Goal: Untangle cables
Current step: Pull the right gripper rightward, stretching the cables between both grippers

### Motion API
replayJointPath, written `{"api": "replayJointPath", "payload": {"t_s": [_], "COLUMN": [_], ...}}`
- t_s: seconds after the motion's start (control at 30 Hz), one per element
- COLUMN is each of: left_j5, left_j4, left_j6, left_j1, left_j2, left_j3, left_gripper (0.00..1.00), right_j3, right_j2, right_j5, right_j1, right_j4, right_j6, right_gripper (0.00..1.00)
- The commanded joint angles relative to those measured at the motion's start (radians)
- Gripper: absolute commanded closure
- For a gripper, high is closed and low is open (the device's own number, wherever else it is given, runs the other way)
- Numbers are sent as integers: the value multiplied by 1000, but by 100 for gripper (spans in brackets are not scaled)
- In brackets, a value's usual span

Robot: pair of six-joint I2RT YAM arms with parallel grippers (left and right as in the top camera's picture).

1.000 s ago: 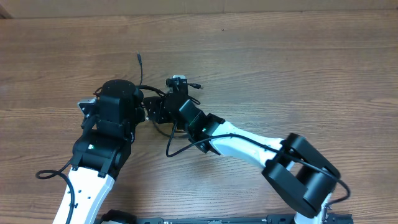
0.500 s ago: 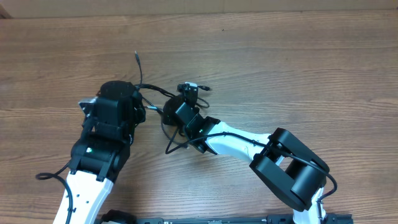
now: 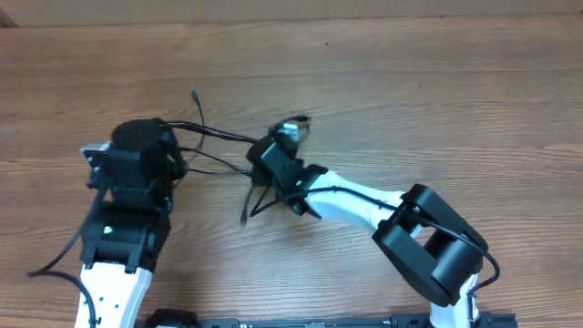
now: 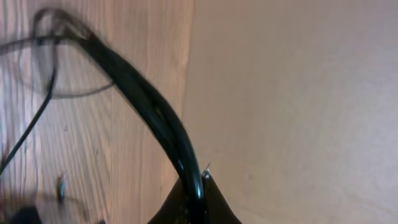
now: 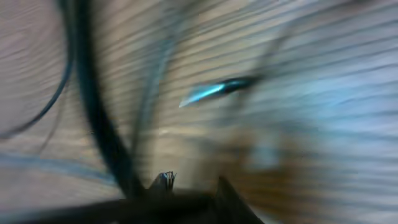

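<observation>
I need to move my left gripper to the left in the overhead view, away from the right gripper, and then release the glossy black cable [image 4: 194, 188], because pieces of cable cross between them.
Thin black cables [image 3: 219, 137] stretch across the wooden table between my two grippers. One free plug end [image 3: 193, 93] points away at the upper left, and loose strands [image 3: 248, 208] hang below the right gripper. My left gripper [image 3: 175, 153] is shut on a glossy black cable [image 4: 149, 106] that arcs up from its fingertips [image 4: 196, 186]. My right gripper [image 3: 259, 164] is closed down on a dark strand lying across its tips [image 5: 193, 186]. The right wrist view is blurred. It shows another cable [image 5: 93, 93] beside the fingers and a metallic plug [image 5: 214, 90] beyond them.
Bare wooden tabletop [image 3: 437, 82] extends behind and to the right of both arms. A small plug [image 4: 61, 186] lies on the wood behind and to the right of the left gripper. Each arm's own thicker black wire trails near its base [image 3: 55, 260].
My left arm has pulled leftward, drawing the cables out into stretched lines. The right gripper has closed on a strand, and the cable loop near it has opened up.
</observation>
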Motion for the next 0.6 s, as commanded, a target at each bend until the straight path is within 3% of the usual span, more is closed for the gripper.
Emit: {"api": "replayJointPath", "payload": {"t_s": [0.0,0.27,0.57], "left_j5": [-24,-2,-6], "left_j4": [31,28,15], "left_j6": [138,245,264], "left_j1": [84,180,182], "left_j2": [-67,-77,-60], "left_j3": [24,24,23], "left_gripper": [96,96,96], "right_j3": [-23,-23,-23], "right_j2": [12,-21,-58], "right_j5": [30,30,30], "right_j1": [-109,-296,-471], "right_j4": [-47,-220,-286], "right_j6": [2,2,1], "right_gripper": [80,80,80]}}
